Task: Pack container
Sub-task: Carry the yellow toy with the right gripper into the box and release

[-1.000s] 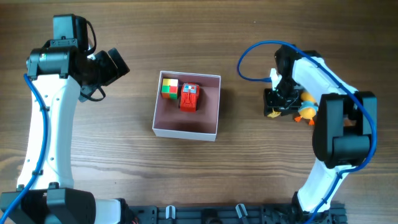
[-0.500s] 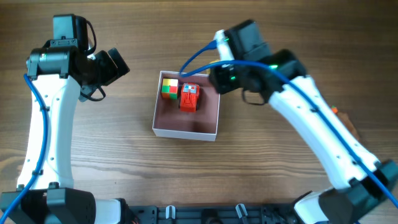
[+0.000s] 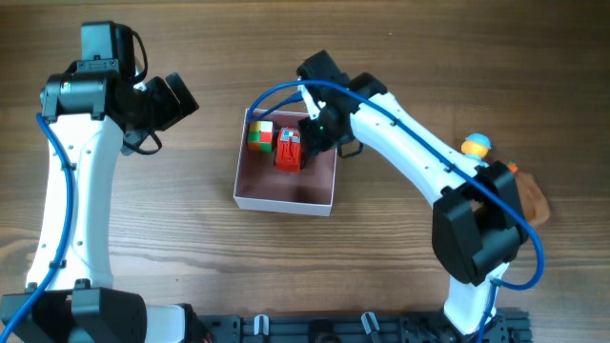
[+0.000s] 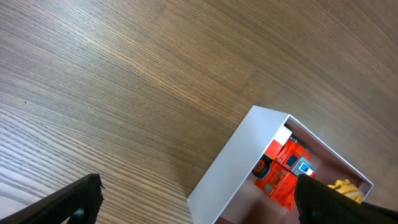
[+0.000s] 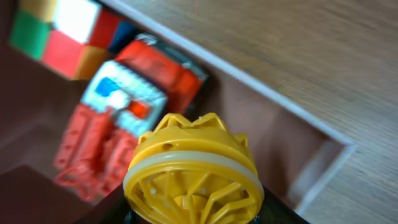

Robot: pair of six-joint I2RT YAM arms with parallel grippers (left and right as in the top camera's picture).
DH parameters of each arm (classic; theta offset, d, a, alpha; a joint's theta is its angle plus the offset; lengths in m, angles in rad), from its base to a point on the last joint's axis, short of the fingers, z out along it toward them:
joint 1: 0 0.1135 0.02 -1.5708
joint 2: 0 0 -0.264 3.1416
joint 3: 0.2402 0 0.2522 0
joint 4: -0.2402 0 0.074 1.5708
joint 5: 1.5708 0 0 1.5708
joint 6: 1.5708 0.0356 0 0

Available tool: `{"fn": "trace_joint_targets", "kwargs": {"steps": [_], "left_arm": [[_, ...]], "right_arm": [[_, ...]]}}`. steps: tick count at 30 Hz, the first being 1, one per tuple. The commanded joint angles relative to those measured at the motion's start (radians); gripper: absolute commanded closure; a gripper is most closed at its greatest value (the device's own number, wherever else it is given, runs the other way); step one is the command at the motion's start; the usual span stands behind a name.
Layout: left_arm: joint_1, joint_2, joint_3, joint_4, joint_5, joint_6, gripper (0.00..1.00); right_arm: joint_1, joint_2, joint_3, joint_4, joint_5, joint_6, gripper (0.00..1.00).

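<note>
Next, my right gripper moves to the right in the overhead view, keeping over the box's far corner (image 3: 320, 146) (image 5: 271, 140) beside the truck, and opens, since bare box bottom shows there.
The container (image 3: 283, 204) is a shallow white-walled box with a pink inside at the table's middle. A colour cube (image 3: 259, 135) and a red toy truck (image 3: 290, 149) lie along its far side. My right gripper (image 3: 317, 131) hovers over the box's far right corner, beside the truck. In the right wrist view it (image 5: 193, 214) is shut on a yellow ribbed wheel-like toy (image 5: 193, 174), above the truck (image 5: 124, 118) and the cube (image 5: 59, 31). My left gripper (image 3: 178, 99) is open and empty, left of the box; its view shows the box wall (image 4: 239, 165).
A small orange, yellow and blue toy (image 3: 476, 146) and a brown object (image 3: 530, 196) lie on the wooden table at the far right. The right arm reaches across the table from the front right.
My right gripper has swung from the toys at the far right over to the container, carrying the yellow toy. The left arm has not moved.
</note>
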Motion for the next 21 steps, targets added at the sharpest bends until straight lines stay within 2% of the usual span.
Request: {"fn": "trace_joint_targets", "kwargs": {"steps": [1,10,11,13,15,17,18,21], "left_arm": [[0.006,-0.003,0.003,0.002,0.016,0.026,0.00],[0.006,-0.003,0.003,0.003,0.016,0.026,0.00],[0.006,-0.003,0.003,0.003,0.016,0.026,0.00],[0.006,-0.003,0.003,0.003,0.016,0.026,0.00],[0.006,-0.003,0.003,0.003,0.016,0.026,0.00],[0.006,-0.003,0.003,0.003,0.016,0.026,0.00],[0.006,-0.003,0.003,0.003,0.016,0.026,0.00],[0.006,-0.003,0.003,0.003,0.016,0.026,0.00]], "right_arm": [[-0.056,0.014,-0.002,-0.003,0.018,-0.010,0.96],[-0.084,0.014,-0.002,-0.039,0.017,-0.063,0.93],[-0.084,0.014,-0.002,-0.049,0.018,-0.064,0.88],[-0.084,0.014,-0.002,-0.064,0.018,-0.060,0.84],[-0.084,0.014,-0.002,-0.072,0.018,-0.060,0.72],[-0.084,0.014,-0.002,-0.073,0.018,-0.060,0.70],[-0.084,0.014,-0.002,-0.072,0.018,-0.060,0.60],[-0.084,0.014,-0.001,-0.074,0.018,-0.061,0.59]]}}
